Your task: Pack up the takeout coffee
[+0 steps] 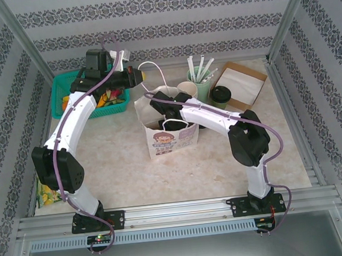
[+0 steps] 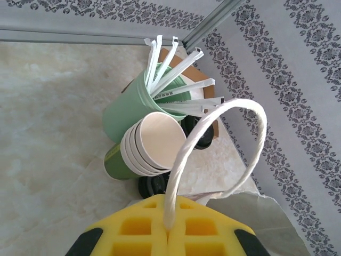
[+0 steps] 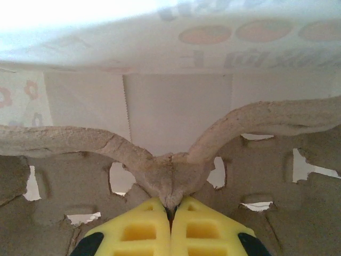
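Next, my right gripper first moves a little further down inside the paper bag to release the middle fold.
The takeout coffee, a dark green cup with a black lid, stands at the back right beside a brown tray. A white paper bag with a cartoon print stands mid-table. My left gripper is shut on the bag's white rope handle, held up behind the bag; in the top view the left gripper is at the back, by the handle loop. My right gripper is down inside the bag, shut on the middle ridge of a grey pulp cup carrier.
A pale green tumbler of wrapped straws and a stack of cream cups stand just left of the coffee. The brown tray holds white paper. A teal basket sits at the back left. A yellow-green packet lies at the left edge.
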Tool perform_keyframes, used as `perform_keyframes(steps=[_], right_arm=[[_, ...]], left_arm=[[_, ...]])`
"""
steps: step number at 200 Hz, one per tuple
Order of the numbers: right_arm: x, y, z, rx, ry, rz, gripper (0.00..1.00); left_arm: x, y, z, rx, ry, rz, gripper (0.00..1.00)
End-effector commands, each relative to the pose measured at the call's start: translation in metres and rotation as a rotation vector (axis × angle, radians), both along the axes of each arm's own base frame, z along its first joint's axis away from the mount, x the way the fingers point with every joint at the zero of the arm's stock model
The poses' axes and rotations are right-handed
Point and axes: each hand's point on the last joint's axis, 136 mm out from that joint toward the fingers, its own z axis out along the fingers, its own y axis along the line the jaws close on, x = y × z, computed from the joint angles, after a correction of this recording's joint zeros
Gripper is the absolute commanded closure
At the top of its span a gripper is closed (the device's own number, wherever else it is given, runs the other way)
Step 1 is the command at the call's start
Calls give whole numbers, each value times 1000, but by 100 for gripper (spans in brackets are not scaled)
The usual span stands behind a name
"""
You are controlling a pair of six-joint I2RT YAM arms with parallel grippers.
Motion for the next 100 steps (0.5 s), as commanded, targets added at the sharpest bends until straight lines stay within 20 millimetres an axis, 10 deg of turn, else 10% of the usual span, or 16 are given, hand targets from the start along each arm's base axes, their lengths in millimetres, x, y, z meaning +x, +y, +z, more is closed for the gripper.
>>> perform_keyframes(steps=[1, 100], right_arm=[[-12, -4, -7, -32, 40, 25, 100], [2, -6, -30, -31, 53, -59, 92]], left_arm=[[-2, -2, 27, -55, -58, 26, 100], [-4, -3, 19, -53, -24, 22, 100]])
